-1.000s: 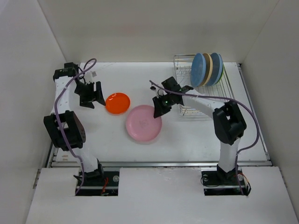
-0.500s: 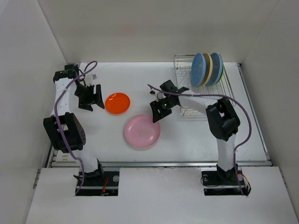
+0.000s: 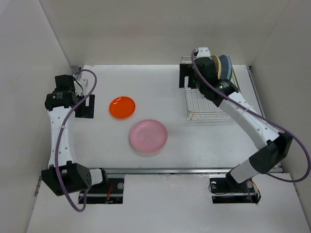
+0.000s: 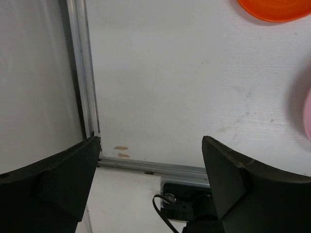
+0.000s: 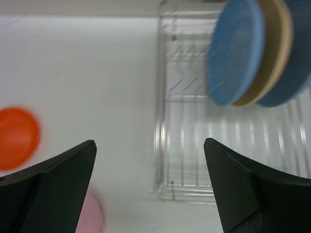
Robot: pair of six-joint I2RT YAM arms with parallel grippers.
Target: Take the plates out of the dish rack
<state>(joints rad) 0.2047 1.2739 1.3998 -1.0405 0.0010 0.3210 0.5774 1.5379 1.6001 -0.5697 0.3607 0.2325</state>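
I will move my right gripper down and toward the right in the top view next and turn it onto the light blue plate's near rim (image 5: 242,92), because there is bare rack on the left side of that rim, while a yellow plate stands close on its right.
The dish rack (image 3: 209,106) stands at the table's back right, with upright plates (image 3: 222,67) in its far end. The right wrist view shows a light blue plate (image 5: 235,51), a tan plate (image 5: 278,46) and a darker blue plate (image 5: 297,63) side by side in the rack (image 5: 194,121). My right gripper (image 3: 187,77) (image 5: 149,141) hovers open and empty over the rack's left side, beside those plates. An orange plate (image 3: 122,107) and a pink plate (image 3: 148,136) lie flat on the table. My left gripper (image 3: 88,104) (image 4: 150,141) hangs open and empty at the table's left edge.
White walls close in the table on the left, back and right. A metal rail (image 4: 87,82) runs along the left edge under my left gripper. The orange plate (image 4: 274,7) and the pink plate's rim (image 4: 307,111) show at the right of the left wrist view.
My right gripper opened, left the pink plate on the table and swung back to the rack. My left arm drew back toward the left wall and its jaws widened.
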